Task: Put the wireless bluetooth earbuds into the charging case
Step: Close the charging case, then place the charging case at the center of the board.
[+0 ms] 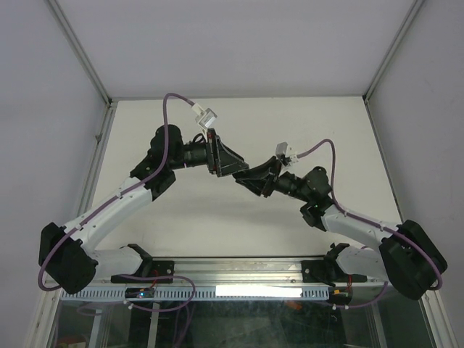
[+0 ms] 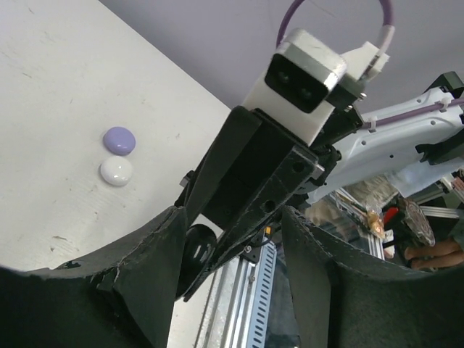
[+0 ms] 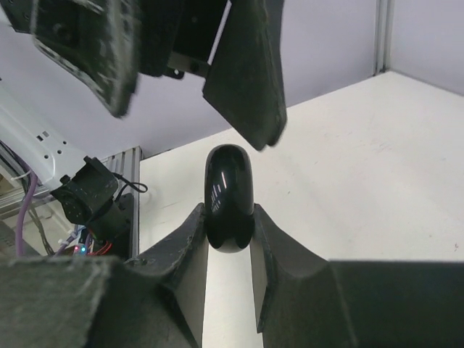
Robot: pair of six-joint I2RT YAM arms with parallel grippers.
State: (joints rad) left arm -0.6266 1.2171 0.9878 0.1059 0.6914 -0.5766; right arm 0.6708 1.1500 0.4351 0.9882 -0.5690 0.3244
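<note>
I need to lower my right gripper away from the left gripper next and let go of the case (image 2: pixel 194 254), because the bare tabletop (image 2: pixel 92 209) next to the white puck is below my right gripper.
My right gripper (image 3: pixel 229 214) is shut on a glossy black rounded charging case (image 3: pixel 228 188), held on edge above the white table (image 3: pixel 377 159). In the top view both grippers meet over the table's middle: left gripper (image 1: pixel 233 168), right gripper (image 1: pixel 243 180). My left gripper (image 2: pixel 232 217) stands open, its fingers (image 3: pixel 246 80) just above the case. Seen from the left wrist, the black case (image 2: pixel 194 254) sits close beside the left finger, with the right gripper's finger in the gap. The earbuds are out of view.
A purple puck (image 2: pixel 119 141) and a white puck (image 2: pixel 116 172) lie side by side on the table. The aluminium rail (image 1: pixel 239 272) with the arm bases runs along the near edge. Frame posts and grey walls bound the table.
</note>
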